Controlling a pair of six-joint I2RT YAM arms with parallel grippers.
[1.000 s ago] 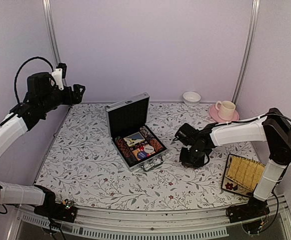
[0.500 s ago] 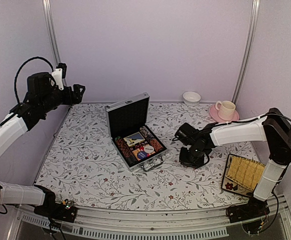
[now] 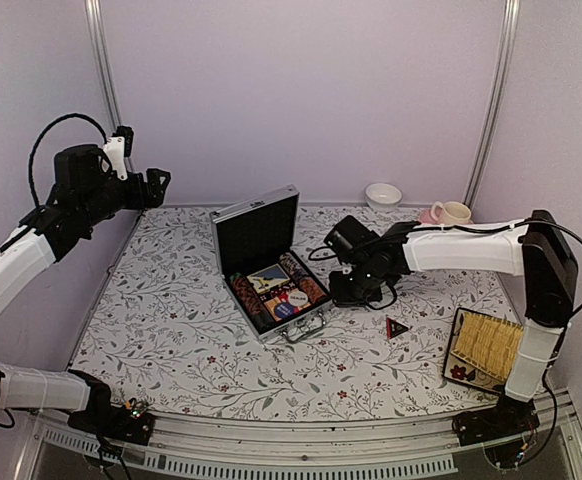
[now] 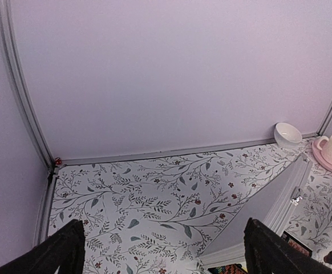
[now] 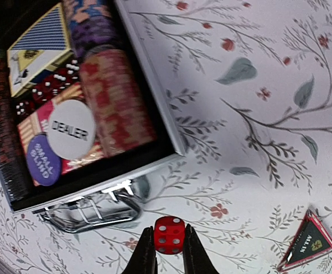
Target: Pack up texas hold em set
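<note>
The dice row (image 3: 265, 297) lies left of my right gripper in the top view, so next I will move my right gripper over the case and down to release the die there.
The silver briefcase (image 3: 316, 309) lies open mid-table with its lid (image 3: 257, 229) upright, holding chip stacks (image 5: 116, 101), a card deck (image 5: 40, 48), red dice (image 5: 47, 87) and a white DEALER button (image 5: 71, 129). Its metal handle (image 5: 92, 211) faces the near side. My right gripper (image 5: 169, 251) is shut on a red die (image 5: 169, 234), held above the table just right of the case (image 3: 343, 290). The black-red triangular marker (image 3: 397, 327) lies on the cloth to its right, also in the right wrist view (image 5: 307, 247). My left gripper (image 3: 156, 185) is raised at the far left, open and empty.
A yellow woven tray (image 3: 489, 347) lies at the right front. A cream cup and pink saucer (image 3: 450, 220) and a white bowl (image 3: 383, 195) stand at the back right. The left wrist view shows the back of the lid (image 4: 268, 200) and the wall.
My right gripper has lifted off the table with the red die and moved left to the case's right edge. This has uncovered the triangular marker. The left arm has not moved.
</note>
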